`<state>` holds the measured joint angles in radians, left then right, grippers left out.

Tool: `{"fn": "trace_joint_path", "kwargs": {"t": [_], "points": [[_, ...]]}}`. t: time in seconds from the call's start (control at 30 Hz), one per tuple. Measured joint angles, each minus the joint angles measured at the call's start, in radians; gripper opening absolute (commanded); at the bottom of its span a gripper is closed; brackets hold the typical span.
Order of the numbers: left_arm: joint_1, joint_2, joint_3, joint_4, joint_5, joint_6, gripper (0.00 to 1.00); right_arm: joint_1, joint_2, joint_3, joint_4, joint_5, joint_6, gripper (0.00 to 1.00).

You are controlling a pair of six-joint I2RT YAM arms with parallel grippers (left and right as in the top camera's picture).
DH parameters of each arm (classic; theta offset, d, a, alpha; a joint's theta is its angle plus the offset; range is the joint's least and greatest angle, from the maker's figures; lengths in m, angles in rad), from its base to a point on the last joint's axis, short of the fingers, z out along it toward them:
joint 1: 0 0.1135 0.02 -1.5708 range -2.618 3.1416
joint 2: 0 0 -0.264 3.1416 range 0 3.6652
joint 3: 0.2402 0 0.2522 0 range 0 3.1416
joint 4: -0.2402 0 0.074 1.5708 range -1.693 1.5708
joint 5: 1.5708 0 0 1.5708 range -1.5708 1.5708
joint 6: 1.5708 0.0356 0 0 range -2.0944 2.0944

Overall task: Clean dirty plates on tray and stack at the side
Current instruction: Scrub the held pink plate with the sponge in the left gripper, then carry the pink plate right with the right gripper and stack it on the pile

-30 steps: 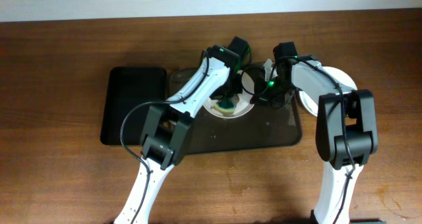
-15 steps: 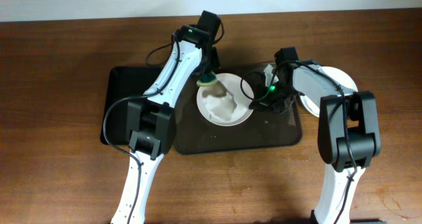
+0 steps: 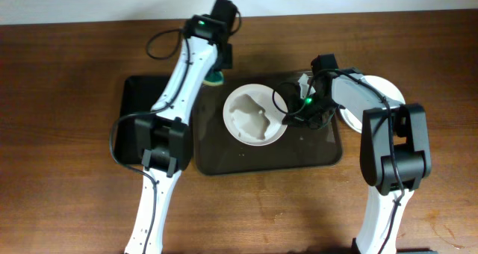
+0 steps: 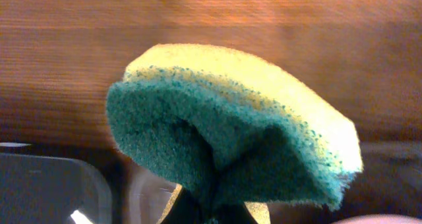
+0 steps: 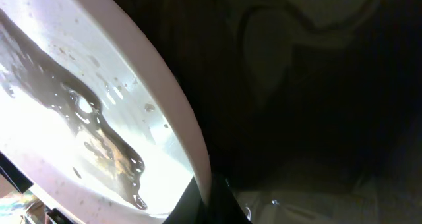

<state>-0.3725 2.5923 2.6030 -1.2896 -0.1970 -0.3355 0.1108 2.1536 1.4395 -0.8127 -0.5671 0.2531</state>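
Observation:
The right gripper lifts this plate by its rim next, then lowers it onto the other white plates beside the tray and releases it.
A white plate (image 3: 254, 116) lies on the dark brown tray (image 3: 261, 155), its middle pale and smeared. My right gripper (image 3: 297, 113) is shut on its right rim. In the right wrist view the rim (image 5: 168, 112) runs between my fingers (image 5: 212, 192), with wet dark streaks inside the plate. My left gripper (image 3: 217, 69) is shut on a yellow and green sponge (image 3: 216, 78), held over the tray's far left corner, away from the plate. The sponge (image 4: 224, 132) fills the left wrist view above my fingertips (image 4: 212, 214). Another white plate (image 3: 377, 92) lies right of the tray, partly hidden by my right arm.
A smaller black tray (image 3: 148, 119) lies to the left of the brown tray, and its corner (image 4: 46, 191) shows in the left wrist view. Brown wood tabletop (image 3: 67, 75) surrounds both trays.
My left gripper has lifted the sponge off the plate and moved it back and left, past the tray's far left corner. The plate now shows whole. The right gripper has kept its hold.

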Motion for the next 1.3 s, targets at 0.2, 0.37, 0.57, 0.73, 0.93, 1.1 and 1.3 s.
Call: {"fn": "trace_joint_path", "kwargs": {"t": [0.2,0.37,0.57,0.73,0.93,1.1,1.3], "points": [[0.048,0.000,0.012,-0.138,-0.008,0.005,0.00,0.002,-0.015,0.014,-0.158,0.083,-0.051,0.04],[0.046,0.001,0.012,-0.169,0.179,0.089,0.00,0.003,-0.134,0.037,-0.259,0.352,-0.050,0.04],[0.045,0.001,0.012,-0.169,0.321,0.146,0.00,0.079,-0.386,0.064,-0.316,0.732,0.040,0.04],[0.044,0.001,0.012,-0.169,0.333,0.153,0.00,0.258,-0.412,0.064,-0.378,1.054,0.170,0.04],[0.044,0.001,0.012,-0.166,0.333,0.153,0.00,0.473,-0.414,0.064,-0.505,1.442,0.322,0.04],[0.044,0.001,0.012,-0.166,0.333,0.153,0.00,0.571,-0.414,0.064,-0.632,1.644,0.443,0.04],[0.044,0.001,0.012,-0.164,0.333,0.154,0.00,0.578,-0.415,0.064,-0.740,1.709,0.676,0.04]]}}
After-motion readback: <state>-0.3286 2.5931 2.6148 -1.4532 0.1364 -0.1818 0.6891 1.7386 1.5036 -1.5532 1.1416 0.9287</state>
